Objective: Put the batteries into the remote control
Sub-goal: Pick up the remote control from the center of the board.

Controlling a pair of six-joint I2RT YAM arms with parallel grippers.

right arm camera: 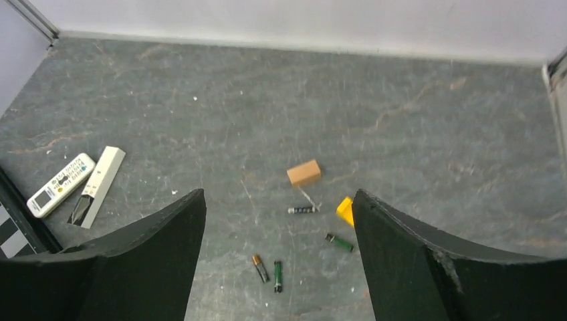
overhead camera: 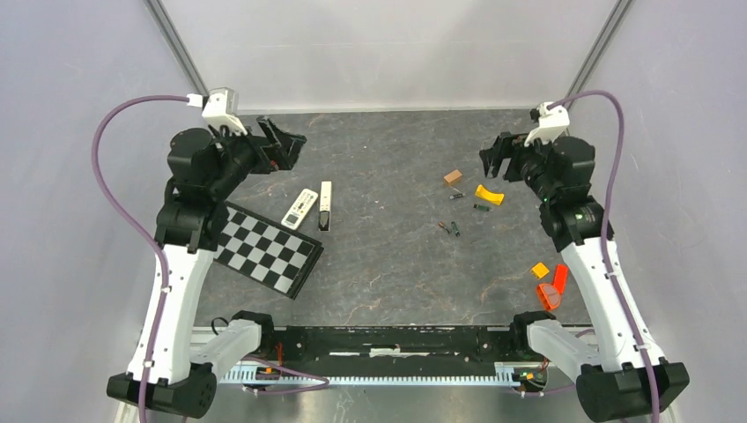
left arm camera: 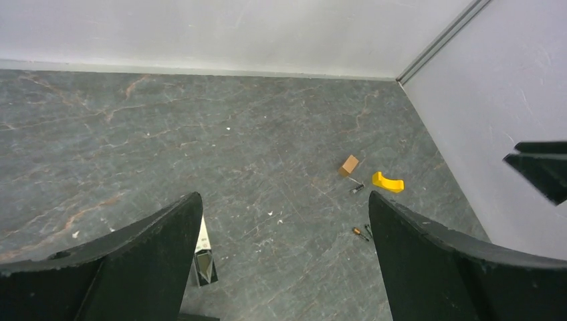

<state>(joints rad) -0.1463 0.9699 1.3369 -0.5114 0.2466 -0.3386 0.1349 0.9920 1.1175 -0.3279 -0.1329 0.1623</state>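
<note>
The narrow white bar is below my left gripper, to its right in the top view, so next the gripper will lower its open fingers on both sides of the narrow white bar's middle (overhead camera: 325,205) (left arm camera: 202,239).
The remote control (overhead camera: 299,209) lies face up, white with small buttons, left of the table's middle; it also shows in the right wrist view (right arm camera: 61,184). Its back is hidden. Several batteries lie loose at the right: one (overhead camera: 456,196) by the brown block, one green (overhead camera: 482,208), and a pair (overhead camera: 449,228). The right wrist view shows them as a striped one (right arm camera: 301,209), a green one (right arm camera: 339,242) and the pair (right arm camera: 269,271). My left gripper (overhead camera: 286,145) (left arm camera: 284,200) is open and empty, raised above and behind the remote. My right gripper (overhead camera: 493,157) (right arm camera: 277,197) is open and empty, raised above the batteries.
A longer narrow white bar (overhead camera: 325,205) lies just right of the remote. A brown block (overhead camera: 453,176) and a yellow curved piece (overhead camera: 489,194) sit by the batteries. A checkerboard (overhead camera: 264,247) lies at the front left. Orange pieces (overhead camera: 552,286) lie at the front right.
</note>
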